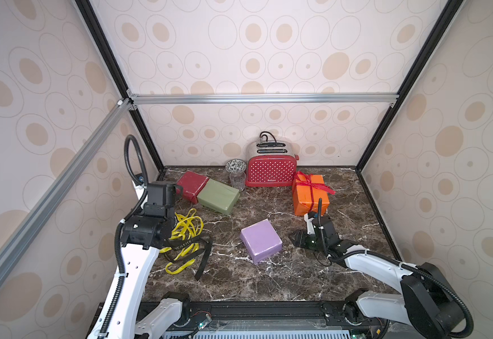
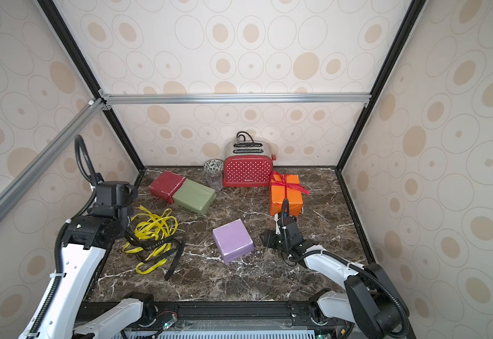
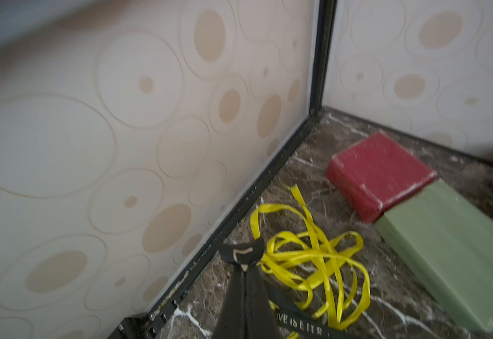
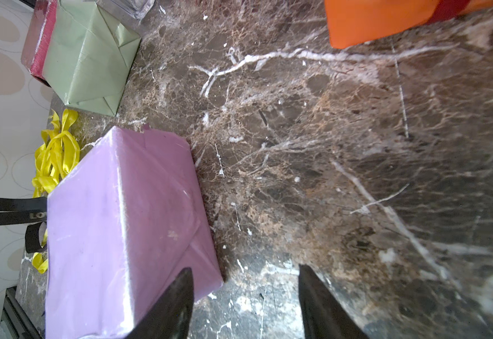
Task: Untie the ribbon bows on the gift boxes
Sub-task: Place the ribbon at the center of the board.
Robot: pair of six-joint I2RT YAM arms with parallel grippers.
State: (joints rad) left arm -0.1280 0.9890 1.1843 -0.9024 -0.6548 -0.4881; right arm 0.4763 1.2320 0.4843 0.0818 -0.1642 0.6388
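Note:
The robot will next move its left gripper down toward the heap of yellow ribbons below it and let go of the black ribbon's end there, because the black ribbon already hangs loose.
My left gripper (image 3: 246, 265) is shut on the end of the black ribbon (image 3: 299, 323) with white lettering, high over the table by the left wall. That ribbon trails loose (image 1: 202, 258) over a loose heap of yellow ribbons (image 1: 185, 232). The dark red box (image 1: 191, 183) and olive green box (image 1: 219, 196) lie side by side with no ribbon on them. The lilac box (image 1: 260, 245) sits bare in the middle. Just right of it, my right gripper (image 4: 245, 270) stands open and empty. The orange box (image 1: 310, 195) carries a tied red ribbon bow (image 1: 312, 183).
A red white-dotted toaster (image 1: 270, 171) stands at the back wall, with a clear glass (image 1: 237, 180) and a patterned bowl (image 1: 235, 165) to its left. Papered walls close the marble table (image 1: 268, 281) on three sides.

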